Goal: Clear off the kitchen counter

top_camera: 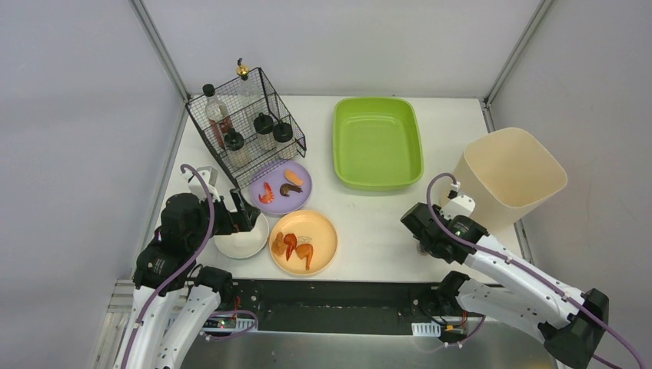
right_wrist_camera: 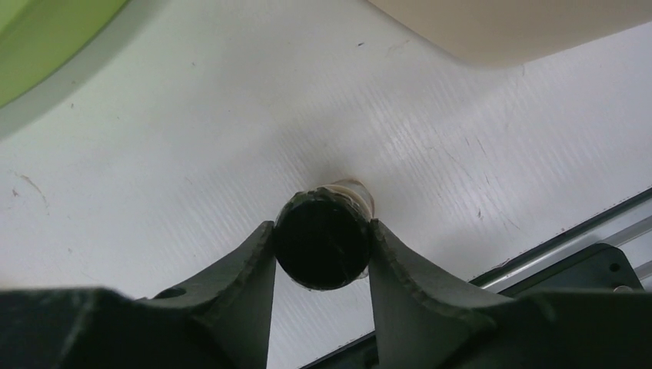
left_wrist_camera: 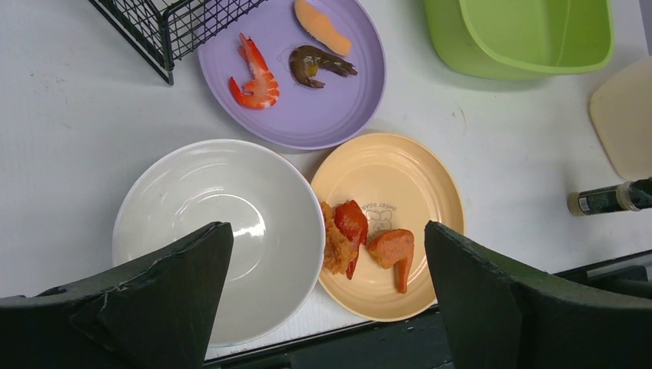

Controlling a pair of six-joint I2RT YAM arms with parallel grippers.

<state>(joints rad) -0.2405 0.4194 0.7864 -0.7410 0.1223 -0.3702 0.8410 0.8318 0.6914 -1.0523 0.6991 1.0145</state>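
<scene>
The bottle will be lifted next by my right gripper across outward, to the left in the top view, to the free gap at the front of the rack. Then it will be lowered and let go.
On the white kitchen counter (top_camera: 369, 223), near its front right edge, stands a small bottle (right_wrist_camera: 350, 188) with a black cap (right_wrist_camera: 321, 242). My right gripper (right_wrist_camera: 321, 231) comes down on it from above. Both fingers touch the sides of the cap, so it is shut on the bottle (left_wrist_camera: 603, 200). In the top view the right gripper (top_camera: 423, 244) covers the bottle. My left gripper (left_wrist_camera: 327, 231) hangs wide open and empty above the white bowl (left_wrist_camera: 219, 231) and the orange plate (left_wrist_camera: 392, 204), which holds fried chicken pieces (left_wrist_camera: 350, 234).
A purple plate (top_camera: 281, 187) with shrimp and other food lies behind the bowl (top_camera: 242, 242). A black wire rack (top_camera: 244, 123) of bottles stands at the back left. A lime-green tray (top_camera: 377, 142) sits at the back centre and a beige bin (top_camera: 509, 177) at the right.
</scene>
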